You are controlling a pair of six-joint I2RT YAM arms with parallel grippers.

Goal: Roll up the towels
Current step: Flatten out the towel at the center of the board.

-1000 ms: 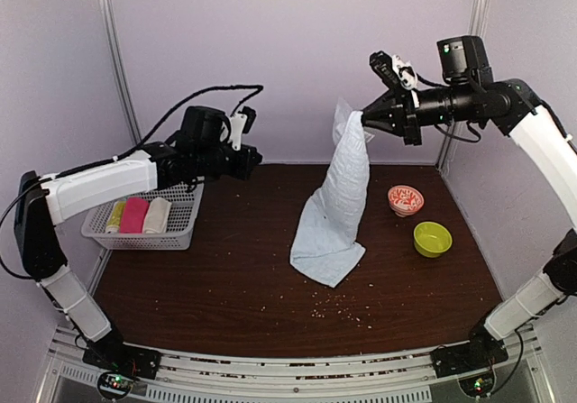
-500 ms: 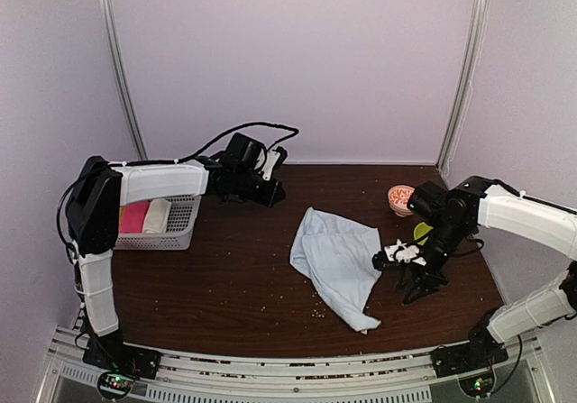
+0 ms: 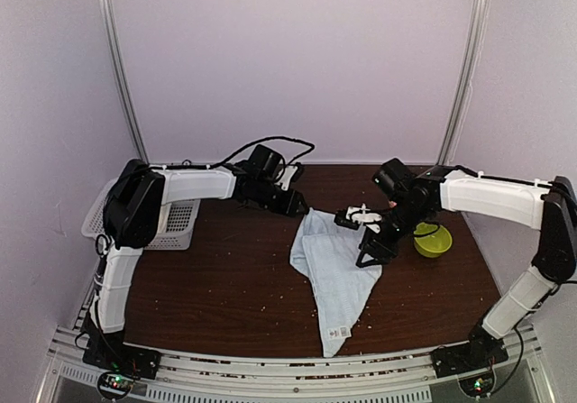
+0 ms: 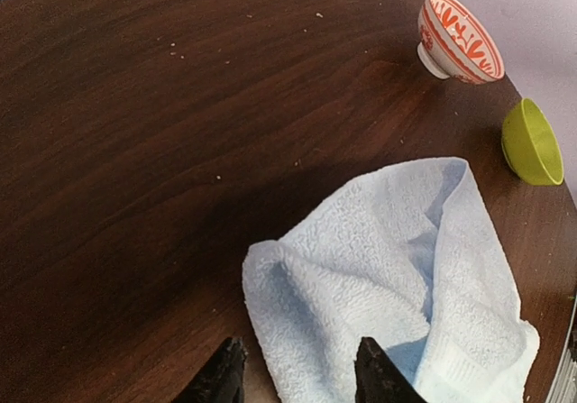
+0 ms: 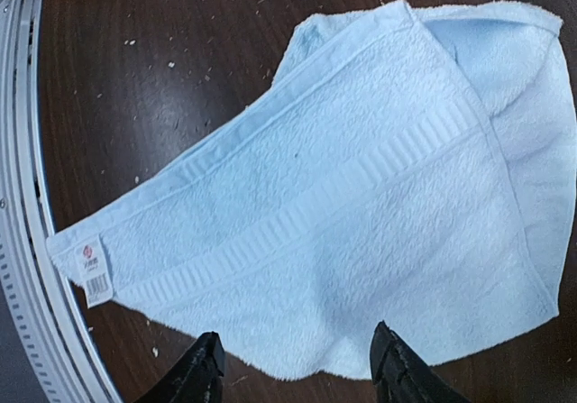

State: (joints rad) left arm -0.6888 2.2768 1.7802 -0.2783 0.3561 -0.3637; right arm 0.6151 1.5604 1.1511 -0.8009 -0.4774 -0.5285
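The towel's raised fold runs between the open fingers of my left gripper, which are above the towel [image 3: 335, 268], so my left gripper needs to come down onto the top of the towel's bunched fold [image 3: 305, 228].
A pale blue towel [image 3: 335, 268] lies spread and partly folded on the dark wooden table, its labelled end toward the near edge. My left gripper [image 3: 306, 210] hovers at its far left corner. In the left wrist view the left gripper [image 4: 299, 371] is open, its fingers straddling the folded corner of the towel [image 4: 406, 268] without pinching it. My right gripper [image 3: 370, 251] hangs over the towel's right edge. In the right wrist view the right gripper [image 5: 297, 358] is open above the hem of the towel [image 5: 343, 178], holding nothing.
A white mesh basket [image 3: 180, 227] stands at the left, mostly behind the left arm. A green bowl [image 3: 433, 241] sits right of the right gripper. A red-and-white bowl [image 4: 458, 38] and the green bowl [image 4: 532, 141] lie to the right of the towel. Crumbs dot the table.
The right gripper dropped from high up, let go of the towel and opened; the towel now lies flat. The left arm swung from the basket to the towel's far corner and opened.
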